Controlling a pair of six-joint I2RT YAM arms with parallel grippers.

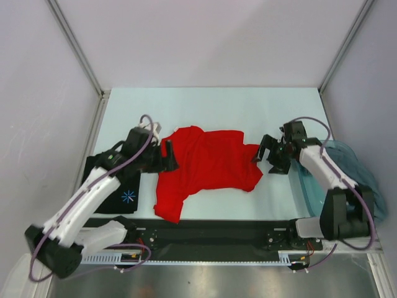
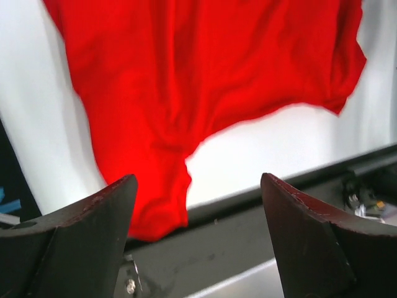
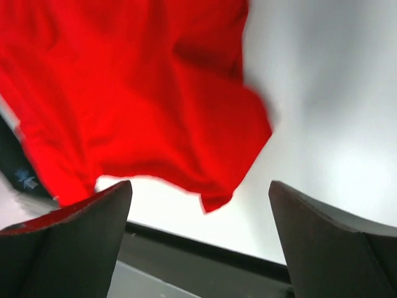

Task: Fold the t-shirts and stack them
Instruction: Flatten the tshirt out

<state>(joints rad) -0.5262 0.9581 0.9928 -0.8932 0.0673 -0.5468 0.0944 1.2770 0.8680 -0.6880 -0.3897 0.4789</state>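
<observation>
My left gripper will go down and outward onto the far corner of the red shirt nearer the black t-shirt, because that corner of the red shirt is beyond my raised, open fingers.
A plain red t-shirt [image 1: 205, 164] lies spread and rumpled on the white table, one sleeve hanging toward the near edge. It also fills the left wrist view [image 2: 205, 81] and the right wrist view [image 3: 124, 93]. My left gripper [image 1: 167, 155] is open and empty at the shirt's left edge. My right gripper [image 1: 268, 155] is open and empty at the shirt's right edge. A folded black t-shirt with a blue-white starburst [image 1: 127, 195] lies at the left under my left arm. Teal-grey shirts [image 1: 363, 177] are heaped at the right.
The white table [image 1: 211, 105] is walled by grey panels at the back and sides. A black rail [image 1: 211, 230] runs along the near edge between the arm bases. The teal-grey heap hangs over the table's right edge beside my right arm.
</observation>
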